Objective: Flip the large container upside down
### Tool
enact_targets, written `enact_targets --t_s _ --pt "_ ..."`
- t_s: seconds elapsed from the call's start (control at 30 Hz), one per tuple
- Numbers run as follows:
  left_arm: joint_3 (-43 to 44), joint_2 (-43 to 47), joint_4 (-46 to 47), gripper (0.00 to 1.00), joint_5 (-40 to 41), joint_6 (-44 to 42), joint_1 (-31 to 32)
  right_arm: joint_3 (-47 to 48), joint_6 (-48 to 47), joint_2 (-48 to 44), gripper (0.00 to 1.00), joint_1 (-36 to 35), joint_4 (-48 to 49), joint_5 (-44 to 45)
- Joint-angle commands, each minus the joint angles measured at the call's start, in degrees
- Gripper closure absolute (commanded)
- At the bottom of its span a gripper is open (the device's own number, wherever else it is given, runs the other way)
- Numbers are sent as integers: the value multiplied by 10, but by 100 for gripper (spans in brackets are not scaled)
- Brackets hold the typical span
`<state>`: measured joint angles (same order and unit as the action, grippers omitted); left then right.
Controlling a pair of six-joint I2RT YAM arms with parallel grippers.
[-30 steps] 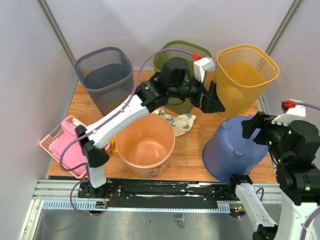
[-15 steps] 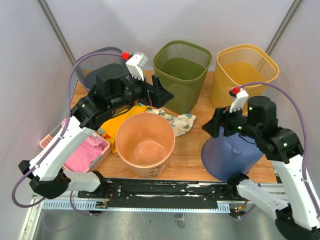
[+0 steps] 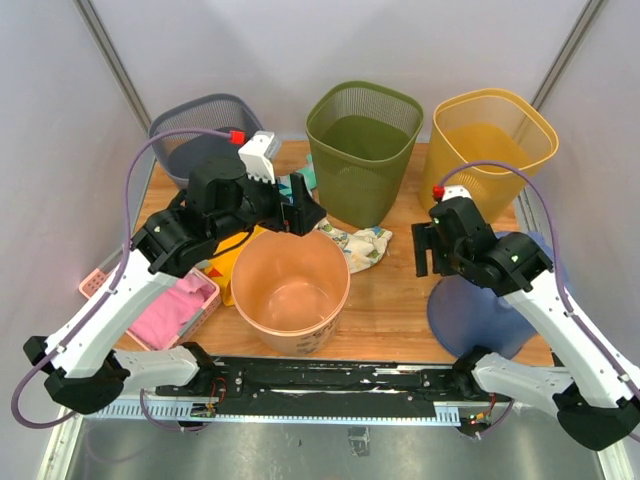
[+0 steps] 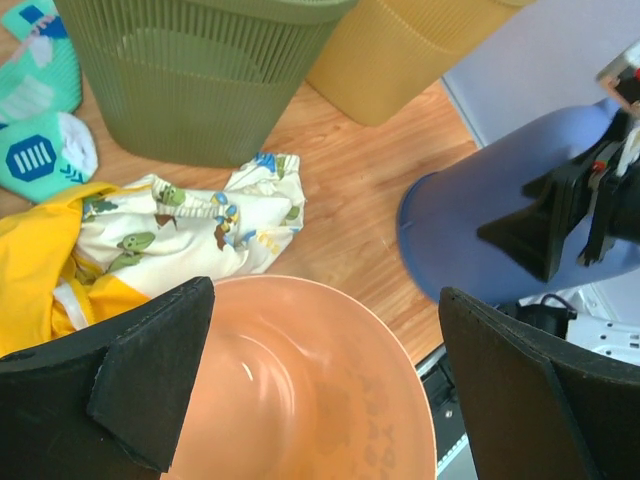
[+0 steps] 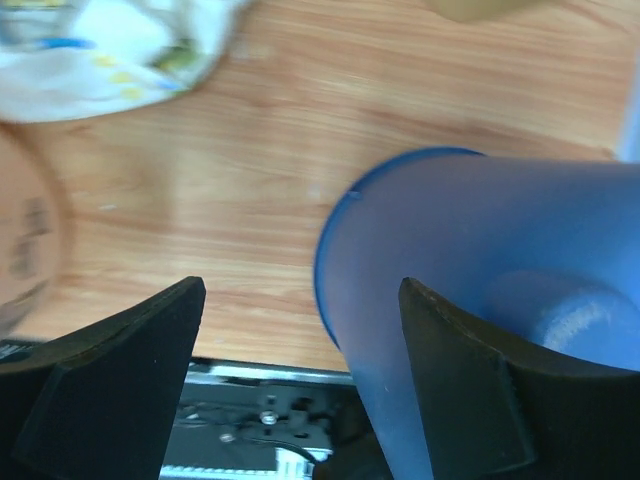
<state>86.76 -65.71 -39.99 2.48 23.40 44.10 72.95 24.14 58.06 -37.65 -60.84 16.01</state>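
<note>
Next, my left gripper draws back toward the orange bucket's side nearest the blue bucket. It then lowers open fingers astride the bucket's thin rim there, which lies below.
A blue bucket (image 3: pixel 487 310) stands at the front right, seemingly mouth down, partly hidden by my right arm. It also shows in the left wrist view (image 4: pixel 490 225) and the right wrist view (image 5: pixel 480 260). An orange bucket (image 3: pixel 290 290) stands upright and empty at the front centre, and also shows in the left wrist view (image 4: pixel 300 390). My left gripper (image 3: pixel 300 212) is open and empty above the orange bucket's far rim. My right gripper (image 3: pixel 424 250) is open and empty, against the blue bucket's left side, pushing it to the right.
Three mesh bins stand at the back: grey (image 3: pixel 190 150), green (image 3: pixel 362 150) and yellow (image 3: pixel 490 145). Printed and yellow cloths (image 3: pixel 360 243) lie behind the orange bucket. Socks (image 4: pixel 40 150) lie near the green bin. A pink basket (image 3: pixel 170 310) sits at the left edge.
My left arm pulled back from the green and yellow bins to above the orange bucket. My right arm swung in from the right to beside the blue bucket, which shifted slightly right.
</note>
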Motion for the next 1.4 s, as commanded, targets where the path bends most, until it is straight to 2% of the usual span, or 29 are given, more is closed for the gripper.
enact_targets --t_s 0.0,0.1,0.2,0.3,0.33,0.43,0.5,0.63,0.73,0.83,0.93,1.0,1.07,1.17,1.2,1.37 --pt "-11 -5 5 1 -22 -2 1 -13 18 -20 19 61 -112 185" --pt "-4 -13 4 1 -38 2 5 -15 5 -36 19 119 -99 180" --pt "-3 -20 2 1 -4 1 40 -1 -6 -39 20 125 -77 147" --pt "17 -44 -23 1 33 -7 103 4 -35 -59 20 125 0 5" --pt "37 -59 -47 1 69 -6 127 1 -41 -68 20 125 36 -48" --pt "71 -87 -97 1 141 15 191 -15 -37 -93 20 125 125 -130" --pt "55 -90 -101 1 163 37 218 -19 -36 -99 20 125 153 -120" --pt "17 -115 -108 1 181 77 245 -16 -27 -99 18 125 143 -25" --pt "6 -146 -111 2 212 95 264 -20 -28 -112 17 125 151 -1" --pt "-9 -173 -109 14 225 122 273 -16 -37 -124 17 125 156 8" --pt "-17 -196 -109 32 236 143 277 -14 -41 -137 18 125 155 16" --pt "-16 -203 -108 47 239 152 281 -17 -41 -145 20 125 155 17" --pt "-4 -206 -108 67 234 153 284 -17 -41 -150 21 126 154 21" --pt "34 -214 -110 95 206 141 285 -21 -49 -158 31 126 153 30" --pt "51 -217 -111 99 187 133 284 -21 -57 -159 34 126 153 38" --pt "142 -218 -113 100 78 117 284 13 -94 -160 37 126 126 101"
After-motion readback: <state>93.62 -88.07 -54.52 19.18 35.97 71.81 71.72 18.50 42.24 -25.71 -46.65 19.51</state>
